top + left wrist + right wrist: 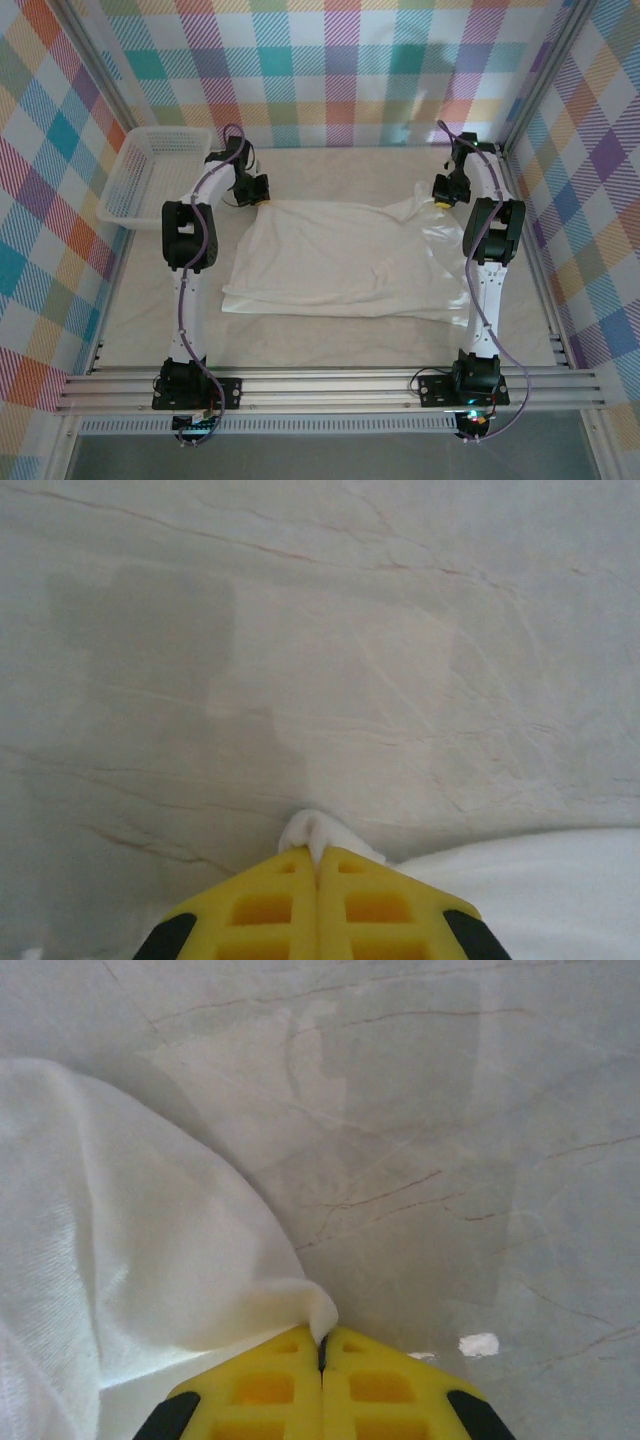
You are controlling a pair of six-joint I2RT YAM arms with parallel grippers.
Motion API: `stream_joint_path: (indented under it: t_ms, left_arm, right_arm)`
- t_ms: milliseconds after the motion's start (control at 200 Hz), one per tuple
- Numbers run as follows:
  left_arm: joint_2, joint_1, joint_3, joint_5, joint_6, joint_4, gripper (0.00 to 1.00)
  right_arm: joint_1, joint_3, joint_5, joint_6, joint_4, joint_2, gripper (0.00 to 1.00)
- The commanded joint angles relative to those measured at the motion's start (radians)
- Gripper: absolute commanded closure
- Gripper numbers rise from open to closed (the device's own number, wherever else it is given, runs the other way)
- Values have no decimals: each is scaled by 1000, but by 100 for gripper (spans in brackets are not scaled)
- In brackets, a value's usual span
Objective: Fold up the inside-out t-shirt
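Both far corners are already held. My left gripper carries its pinched corner back toward my base next, onto the t-shirt's basket-side edge (247,244), and releases it there.
The white inside-out t-shirt (345,258) lies spread across the middle of the table. My left gripper (257,192) is at its far left corner, its yellow jaws shut on a small fold of the t-shirt (312,832) that pokes out between the tips (318,858). At the far right corner my right gripper (441,196) is also shut, pinching the edge of the t-shirt (150,1260) at its tips (322,1338). The cloth rises a little toward each gripper.
A white lattice basket (150,172) stands at the far left beside the left arm. The marbled table top (340,160) is bordered by metal frame rails and checked walls. A small white mark (478,1344) lies on the table near the right gripper.
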Motion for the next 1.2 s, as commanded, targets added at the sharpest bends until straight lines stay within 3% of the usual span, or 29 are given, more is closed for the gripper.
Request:
stream_joint_path:
  t_ms: [0, 500, 605, 795, 925, 1195]
  left_arm:
    - [-66, 24, -43, -95, -3, -52, 100]
    - [-147, 54, -51, 27, -4, -67, 100]
    - [-229, 61, -159, 10, -2, -40, 100]
    - [-360, 94, -408, 52, -19, 37, 100]
    - [-380, 93, -481, 66, -15, 52, 100]
    - [-430, 92, -460, 71, 11, 11, 100]
  right_arm:
    - [-17, -21, 24, 5, -20, -80, 100]
    - [-30, -39, -208, 62, -22, -182, 100]
    - [-51, -159, -218, 95, 22, -277, 100]
    - [-105, -546, -222, 138, 210, -453, 100]
    - [-106, -601, -226, 125, 202, -463, 100]
    - [-112, -565, -225, 142, 175, -525, 100]
